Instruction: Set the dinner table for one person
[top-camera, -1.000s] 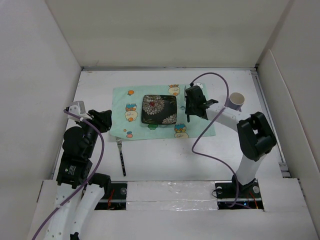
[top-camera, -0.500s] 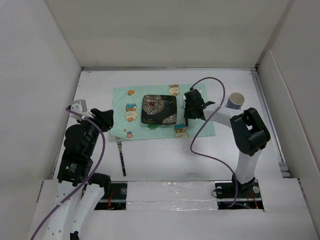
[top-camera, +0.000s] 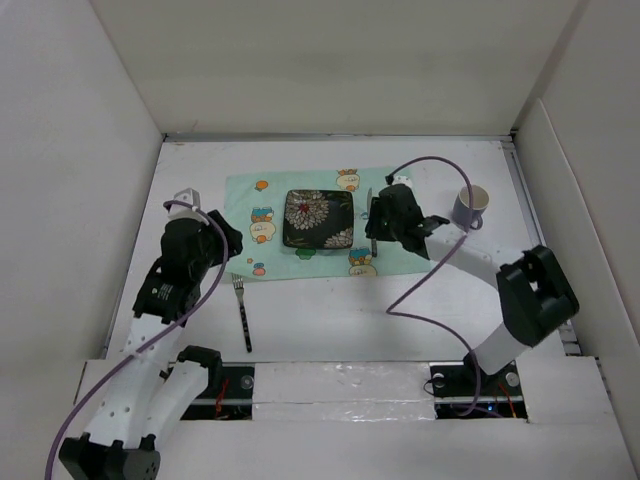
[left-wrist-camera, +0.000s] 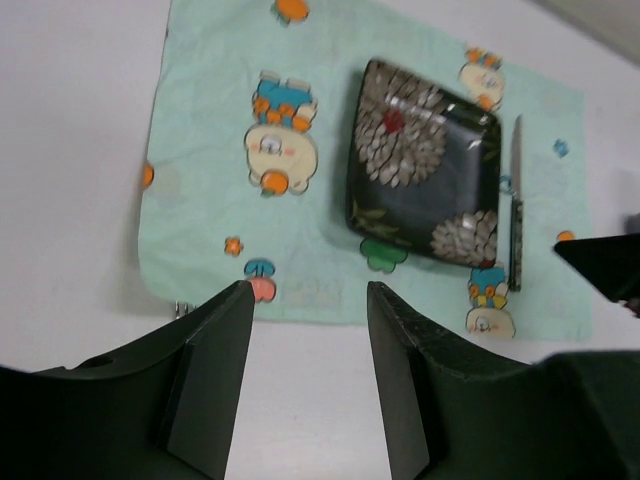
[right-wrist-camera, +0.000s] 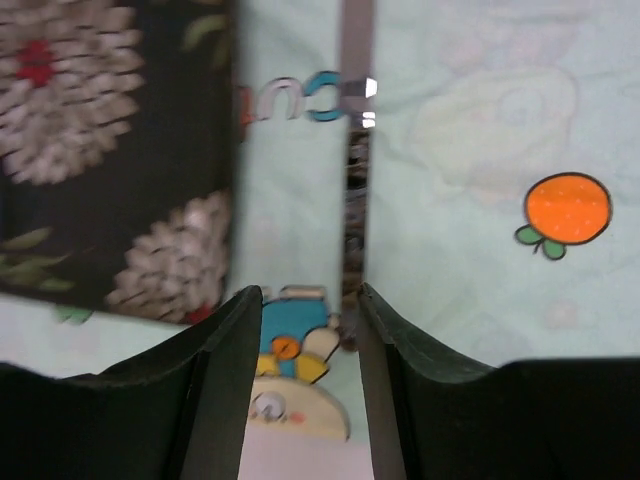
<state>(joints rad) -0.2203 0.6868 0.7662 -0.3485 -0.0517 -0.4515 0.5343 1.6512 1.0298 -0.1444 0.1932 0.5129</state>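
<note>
The left gripper's fingers move back and down onto the handle of the fork (top-camera: 243, 315) near the tines next, since it lies below and back, still off the mat.
On the white dinner table (top-camera: 330, 320) lies a mint-green placemat (top-camera: 262, 195) with a black flowered plate (top-camera: 319, 219) at its middle. A knife (right-wrist-camera: 354, 150) lies flat on the mat just right of the plate, and also shows as a knife (left-wrist-camera: 515, 205) in the left wrist view. My right gripper (right-wrist-camera: 310, 300) hovers open over its dark handle end, which sits close to the right finger. A fork (top-camera: 243, 315) lies off the mat at the front left. My left gripper (left-wrist-camera: 308, 295) is open and empty above bare table by the mat's near-left edge.
A lavender mug (top-camera: 468, 208) stands to the right of the mat, beyond my right arm. White wall panels (top-camera: 100, 180) enclose the table on the left, back and right. Purple cables loop over both arms.
My right gripper has opened and the knife now lies free on the mat. My left arm has come down beside the mat's left edge and its jaws have widened.
</note>
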